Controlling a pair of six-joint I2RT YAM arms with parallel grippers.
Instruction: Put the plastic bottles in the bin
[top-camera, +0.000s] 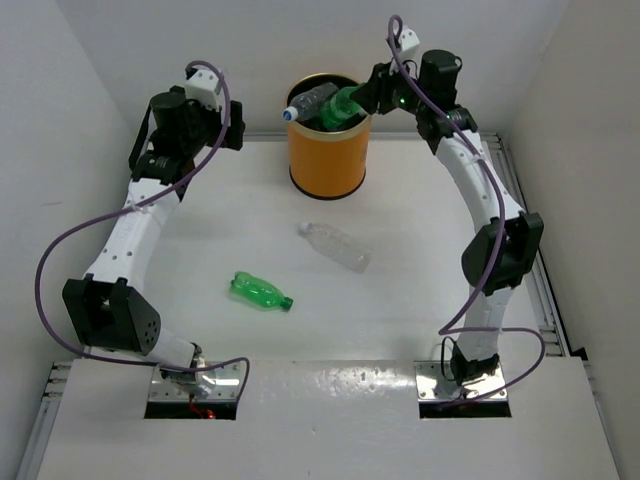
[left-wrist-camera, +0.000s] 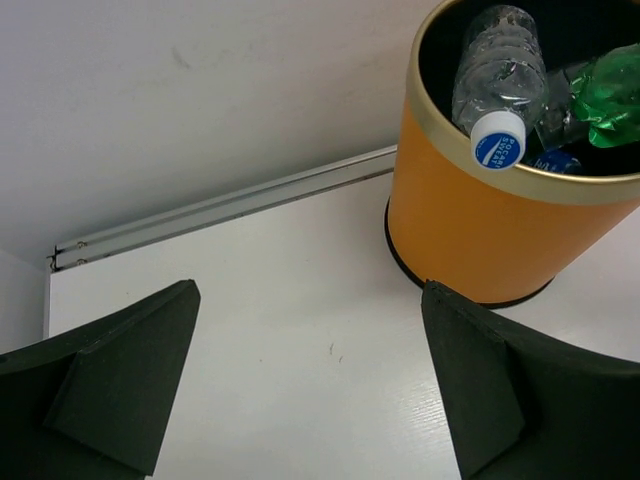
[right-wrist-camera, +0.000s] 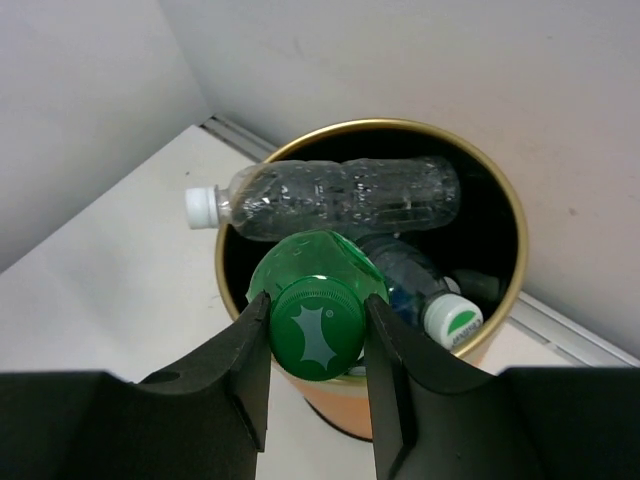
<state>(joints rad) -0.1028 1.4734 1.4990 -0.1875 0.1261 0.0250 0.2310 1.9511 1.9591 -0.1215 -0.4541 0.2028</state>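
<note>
My right gripper lowers closer over the bin's opening (top-camera: 331, 104) (right-wrist-camera: 373, 238) next, and then the green bottle's cap is released.
The orange bin (top-camera: 328, 155) with a gold rim stands at the back of the table. My right gripper (right-wrist-camera: 318, 335) is shut on the cap of a green bottle (right-wrist-camera: 318, 290) and holds it over the bin's mouth (top-camera: 345, 103). A clear bottle (top-camera: 310, 100) with a blue-and-white cap lies across the bin's rim, also in the left wrist view (left-wrist-camera: 497, 85). More bottles lie inside the bin (right-wrist-camera: 440, 300). A second green bottle (top-camera: 261, 291) and a clear bottle (top-camera: 334, 246) lie on the table. My left gripper (left-wrist-camera: 310, 380) is open and empty, left of the bin (left-wrist-camera: 470, 220).
White walls enclose the table on the left, back and right. A metal rail (left-wrist-camera: 230, 205) runs along the back edge behind the bin. The arm bases are bolted at the near edge (top-camera: 330, 385).
</note>
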